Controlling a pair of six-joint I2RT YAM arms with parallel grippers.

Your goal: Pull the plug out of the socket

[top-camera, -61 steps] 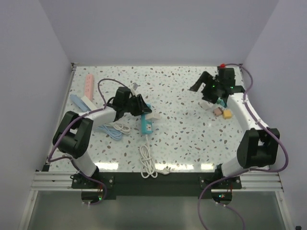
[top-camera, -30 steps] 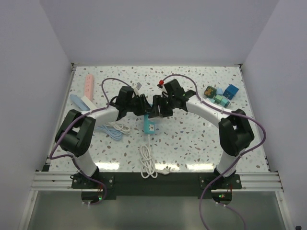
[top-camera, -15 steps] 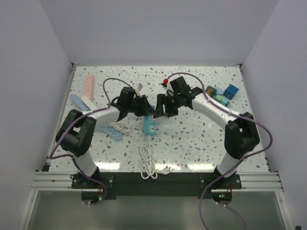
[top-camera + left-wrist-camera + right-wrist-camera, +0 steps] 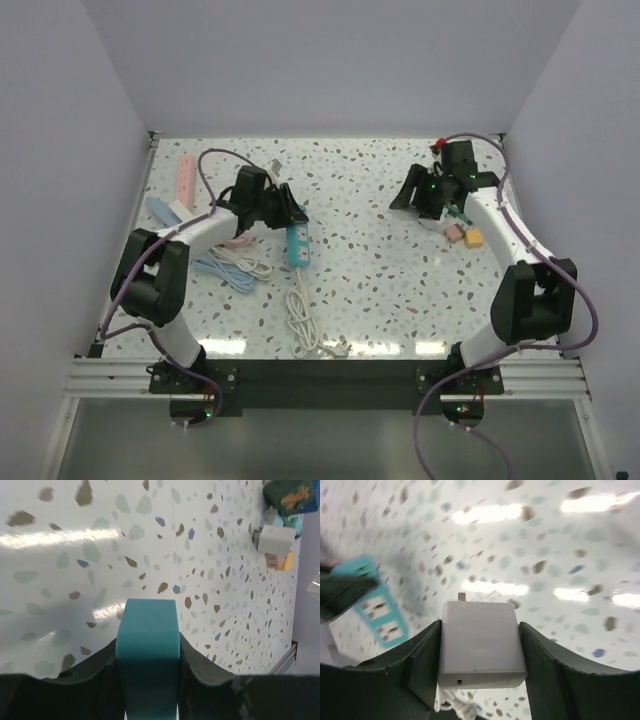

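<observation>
The plug is already off, so my left gripper should move the teal socket strip (image 4: 297, 243) to the left in the top view and down beside the pink strip, and release it there.
The teal socket strip (image 4: 297, 243) lies left of the table's centre, its white cord (image 4: 303, 325) running toward the near edge. My left gripper (image 4: 283, 211) is shut on the strip's far end; the left wrist view shows the teal body (image 4: 147, 630) pinched between both fingers (image 4: 200, 666). My right gripper (image 4: 408, 194) is at the back right, well apart from the strip. It is shut on the white plug (image 4: 481, 647), a boxy adapter with a prong showing at its top. The strip (image 4: 376, 605) shows with bare outlets at the left of the right wrist view.
A pink power strip (image 4: 185, 178) and a pale blue one (image 4: 165, 212) lie at the far left. Coiled light cables (image 4: 235, 268) lie beside the left arm. Small toy blocks (image 4: 463, 235) sit under the right arm and also show in the left wrist view (image 4: 280, 520).
My right gripper was at the strip half a second ago; it has moved away to the back right with the white plug in it. My left gripper and the strip shifted slightly left.
</observation>
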